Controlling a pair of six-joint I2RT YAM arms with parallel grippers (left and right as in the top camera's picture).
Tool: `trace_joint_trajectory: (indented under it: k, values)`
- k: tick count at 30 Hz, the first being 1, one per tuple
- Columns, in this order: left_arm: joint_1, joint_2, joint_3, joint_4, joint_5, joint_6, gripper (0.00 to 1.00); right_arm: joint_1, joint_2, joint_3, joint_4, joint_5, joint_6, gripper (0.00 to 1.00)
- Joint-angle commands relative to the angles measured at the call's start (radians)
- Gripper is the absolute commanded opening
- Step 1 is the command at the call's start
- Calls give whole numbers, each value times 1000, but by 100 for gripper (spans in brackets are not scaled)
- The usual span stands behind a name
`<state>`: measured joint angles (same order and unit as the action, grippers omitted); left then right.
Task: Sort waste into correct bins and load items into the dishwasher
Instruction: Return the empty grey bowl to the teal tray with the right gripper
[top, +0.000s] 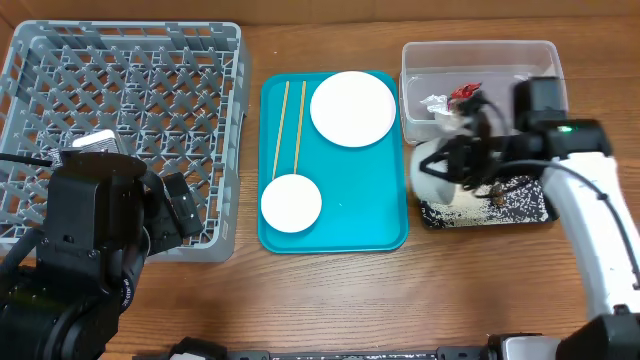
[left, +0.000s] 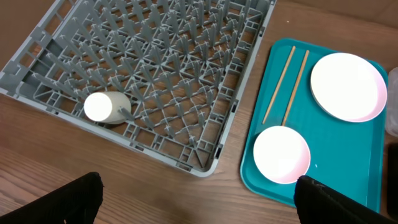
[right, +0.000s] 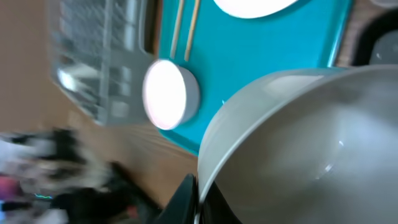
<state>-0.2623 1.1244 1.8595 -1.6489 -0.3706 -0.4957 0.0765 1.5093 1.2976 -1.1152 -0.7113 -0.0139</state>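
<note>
The bowl moves over the teal tray in my right gripper next, turns upright and comes down beside the pinkish bowl.
My right gripper (top: 468, 158) is shut on the rim of the whitish-green bowl (top: 432, 170), which is tipped on its side over the black tray (top: 530, 205); rice grains (top: 470, 208) lie in that tray. The bowl fills the right wrist view (right: 298, 143). The clear tub (top: 480, 55) holds the red wrapper (top: 462, 95) and the white paper scrap (top: 436, 103). The teal tray (top: 345, 225) carries the white plate (top: 352, 108), the pinkish bowl (top: 291, 203) and two chopsticks (top: 289, 125). The white cup (left: 107, 107) lies in the grey dish rack (top: 130, 90). My left gripper (left: 199, 193) is open and empty over the table.
The dish rack's front corner (left: 205, 168) is just ahead of my left gripper, with the teal tray (left: 348, 146) to its right. Bare wooden table (top: 400, 300) runs along the front.
</note>
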Motion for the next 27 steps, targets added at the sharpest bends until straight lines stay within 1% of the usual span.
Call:
trace_joint_trajectory:
  k: [1,4,6,10,15,19,23,24,25,26,27]
  values:
    - [-7,2,1,3,5,-14,100,174,-9,18,23,330,103,4]
    - [-7,2,1,3,5,-14,100,338,3,17,74,470,145,4]
    - [-7,2,1,3,5,-14,100,433,14,16,118,567,199,4]
    - [-7,2,1,3,5,-14,100,569,63,15,186,734,256,4]
    - [-7,2,1,3,5,-14,100,636,161,4,231,770,280,4]
    - [-7,2,1,3,5,-14,100,637,240,4,229,770,281,4]
    - [-7,2,1,3,5,-14,100,637,253,5,230,757,281,4]
    - [-7,2,1,3,5,-14,100,637,249,8,230,755,280,8]
    - [-7,2,1,3,5,-14,100,637,247,10,229,755,280,19]
    - [-7,2,1,3,5,-14,100,637,243,12,225,754,281,34]
    - [-7,2,1,3,5,-14,100,637,239,14,222,751,281,43]
